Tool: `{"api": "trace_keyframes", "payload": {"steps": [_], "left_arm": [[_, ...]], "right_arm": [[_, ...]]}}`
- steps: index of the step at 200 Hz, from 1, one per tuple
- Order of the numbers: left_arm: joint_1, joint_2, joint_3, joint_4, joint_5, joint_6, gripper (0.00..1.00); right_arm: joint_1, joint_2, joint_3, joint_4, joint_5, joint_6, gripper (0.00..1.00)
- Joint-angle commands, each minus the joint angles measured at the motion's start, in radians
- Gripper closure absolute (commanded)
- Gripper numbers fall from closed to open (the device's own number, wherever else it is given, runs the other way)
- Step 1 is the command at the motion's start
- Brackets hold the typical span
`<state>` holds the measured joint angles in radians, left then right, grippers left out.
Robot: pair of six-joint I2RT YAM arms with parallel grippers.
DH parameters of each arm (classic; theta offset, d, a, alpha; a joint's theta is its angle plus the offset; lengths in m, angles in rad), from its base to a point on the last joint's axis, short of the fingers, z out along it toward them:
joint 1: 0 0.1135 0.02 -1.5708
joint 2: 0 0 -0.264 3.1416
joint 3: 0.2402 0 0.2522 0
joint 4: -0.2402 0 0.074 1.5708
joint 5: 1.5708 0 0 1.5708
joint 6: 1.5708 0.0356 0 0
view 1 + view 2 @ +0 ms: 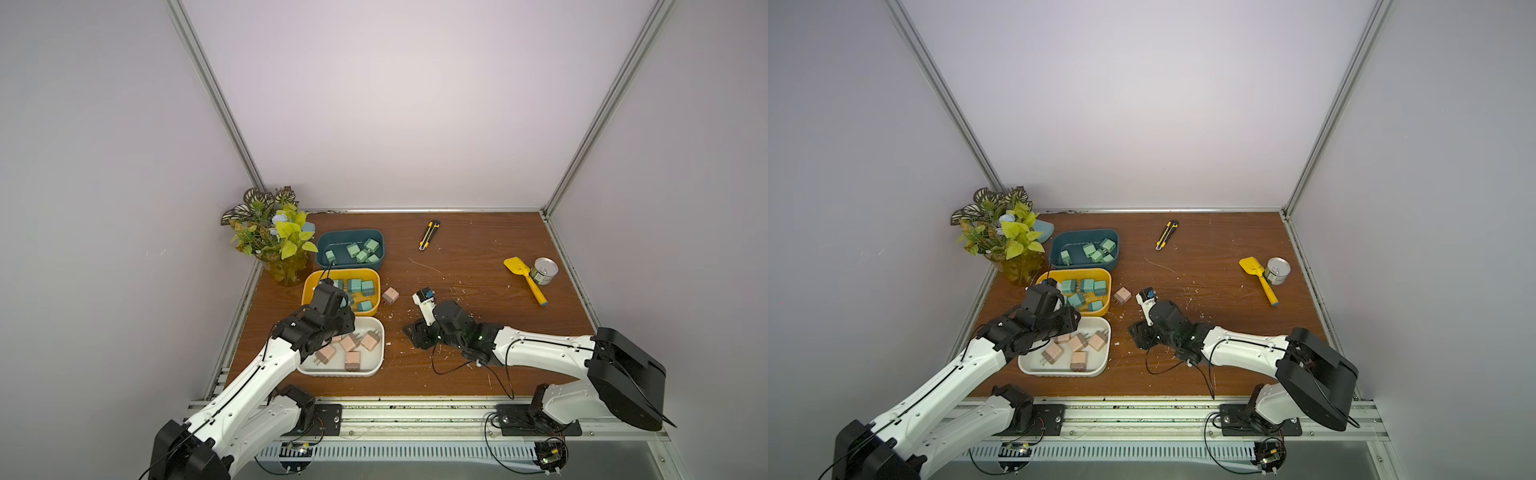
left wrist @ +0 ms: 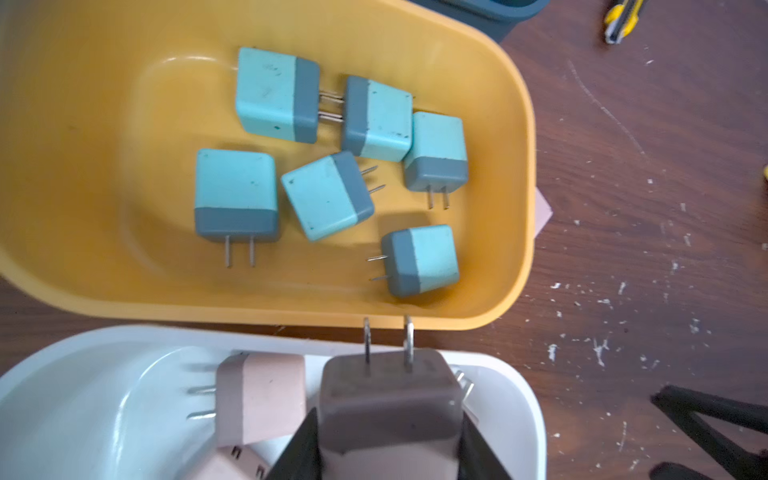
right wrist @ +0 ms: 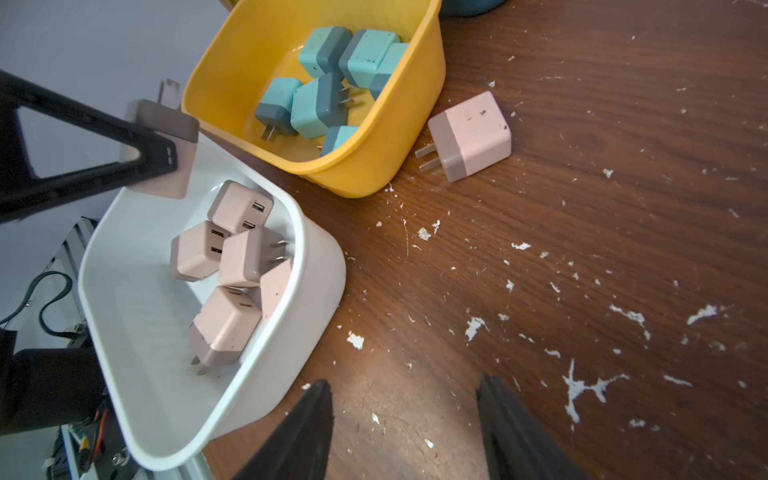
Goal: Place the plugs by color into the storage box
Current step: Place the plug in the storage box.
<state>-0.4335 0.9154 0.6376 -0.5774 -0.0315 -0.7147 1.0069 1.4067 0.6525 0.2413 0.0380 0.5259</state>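
Observation:
The left gripper swings to the white bin's bare end (image 1: 310,358) (image 2: 132,424) next and releases this plug among other pink ones. That end lies past it, away from the loose plug.
My left gripper (image 2: 388,440) is shut on a pale pink plug (image 2: 390,407), prongs forward, held over the white bin (image 1: 340,371), which holds several pink plugs (image 3: 232,253). The yellow bin (image 1: 353,272) holds several teal-blue plugs (image 2: 328,195). The dark teal bin (image 1: 349,232) holds several mint green plugs (image 1: 354,250). One loose pink plug (image 1: 390,295) lies on its side on the wooden table just right of the yellow bin; it also shows in the right wrist view (image 3: 469,135). My right gripper (image 3: 405,386) is open and empty, low over bare table, short of that plug.
A potted plant (image 1: 270,237) stands at the back left corner beside the bins. A yellow-black utility knife (image 1: 429,235) lies at the back. A yellow toy shovel (image 1: 524,279) and a tin can (image 1: 544,271) sit at the right. White flecks (image 3: 582,386) litter the table.

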Motion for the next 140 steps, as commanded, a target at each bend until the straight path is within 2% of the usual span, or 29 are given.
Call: {"api": "trace_keyframes", "payload": {"steps": [1, 36, 60, 82, 103, 133, 140], "left_arm": [[0.033, -0.022, 0.013, -0.069, -0.06, -0.068, 1.0], [0.112, -0.075, -0.045, -0.072, -0.03, -0.122, 1.0], [0.179, -0.106, -0.084, -0.066, -0.005, -0.123, 0.98], [0.184, -0.1, -0.087, -0.058, -0.01, -0.123, 0.96], [0.194, -0.095, -0.081, -0.075, -0.064, -0.13, 0.95], [0.196, -0.089, -0.064, -0.087, -0.116, -0.126, 0.76], [0.197, -0.087, -0.06, -0.095, -0.128, -0.128, 0.69]], "right_arm": [[0.004, -0.028, 0.045, 0.077, -0.081, -0.045, 0.39], [0.026, 0.045, 0.11, 0.106, -0.189, -0.103, 0.39], [0.074, 0.118, 0.2, 0.062, -0.207, -0.16, 0.4], [0.109, 0.176, 0.262, 0.041, -0.202, -0.184, 0.41], [0.125, 0.2, 0.27, 0.082, -0.228, -0.174, 0.41], [0.135, 0.212, 0.271, 0.093, -0.234, -0.171, 0.41], [0.137, 0.212, 0.271, 0.087, -0.227, -0.173, 0.41]]}}
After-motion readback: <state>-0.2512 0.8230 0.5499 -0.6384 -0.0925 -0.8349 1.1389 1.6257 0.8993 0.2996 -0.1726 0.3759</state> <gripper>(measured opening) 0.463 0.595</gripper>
